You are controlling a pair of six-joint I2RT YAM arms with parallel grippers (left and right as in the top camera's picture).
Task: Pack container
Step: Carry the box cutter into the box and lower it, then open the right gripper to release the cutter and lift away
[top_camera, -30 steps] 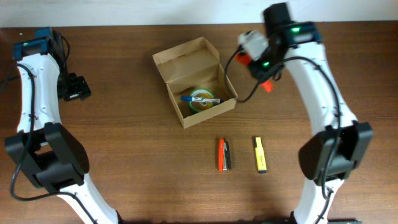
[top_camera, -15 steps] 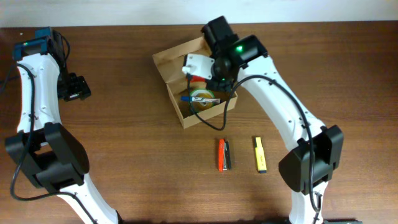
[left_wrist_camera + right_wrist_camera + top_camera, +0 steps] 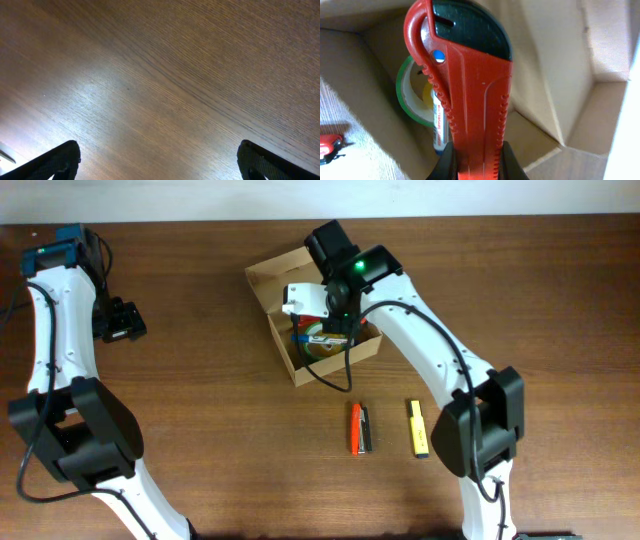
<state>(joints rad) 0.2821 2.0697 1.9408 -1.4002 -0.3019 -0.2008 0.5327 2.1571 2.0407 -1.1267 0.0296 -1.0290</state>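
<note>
I will next lower my right gripper into the open box toward the green tape roll (image 3: 318, 348) (image 3: 405, 95) to let go of the red utility knife. The knife still hangs above the contents.
The container (image 3: 283, 272) is an open brown cardboard box at the table's centre back, its flap lid folded back. Inside lie a green tape roll (image 3: 405, 95) and a white-and-blue pen (image 3: 438, 125). My right gripper (image 3: 477, 155) is shut on a red utility knife with a black tip (image 3: 470, 100), held over the box's inside (image 3: 540, 75). From overhead the right gripper (image 3: 335, 318) hangs over the box's middle. My left gripper (image 3: 120, 322) is far left above bare table, open and empty, its fingertips (image 3: 60, 160) wide apart.
A red-and-black item (image 3: 360, 428) and a yellow highlighter (image 3: 418, 427) lie on the table in front of the box. The table's back edge runs just behind the box. A red object (image 3: 329, 145) shows on the table beside the box.
My right arm has swung left from beside the box's right side to above its inside, carrying the red utility knife. The left arm has not moved.
</note>
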